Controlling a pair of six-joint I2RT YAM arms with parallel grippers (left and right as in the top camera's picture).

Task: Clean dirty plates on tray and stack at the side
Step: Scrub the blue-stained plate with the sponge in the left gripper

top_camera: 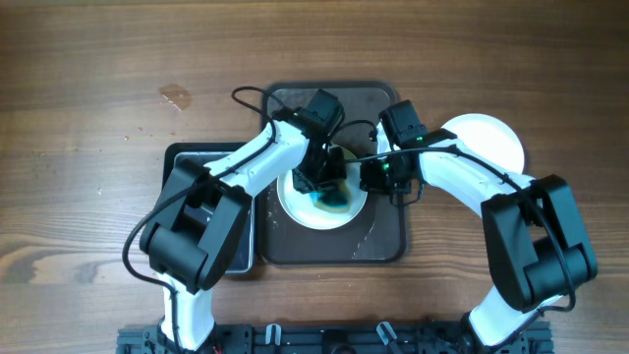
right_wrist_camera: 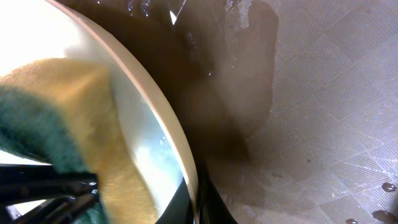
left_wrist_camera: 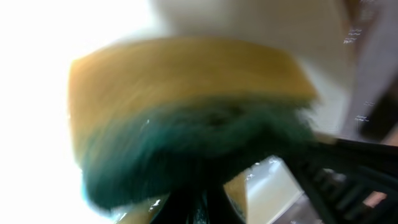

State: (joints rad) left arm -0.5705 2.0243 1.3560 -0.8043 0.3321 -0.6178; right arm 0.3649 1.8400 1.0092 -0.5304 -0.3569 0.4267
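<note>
Next, my left gripper moves off the plate into the black basin and releases the sponge, since the basin lies to the gripper's left in the overhead view.
A white plate lies in the middle of the dark tray with the green side of a sponge showing near its centre. My left gripper is shut on a yellow and green sponge pressed on the plate; the sponge also shows in the right wrist view. My right gripper is shut on the plate's right rim, one finger on each side of it. A clean white plate lies on the table to the right of the tray.
A black basin stands left of the tray, mostly under my left arm. Water films the tray floor. Bare wooden table lies all round.
</note>
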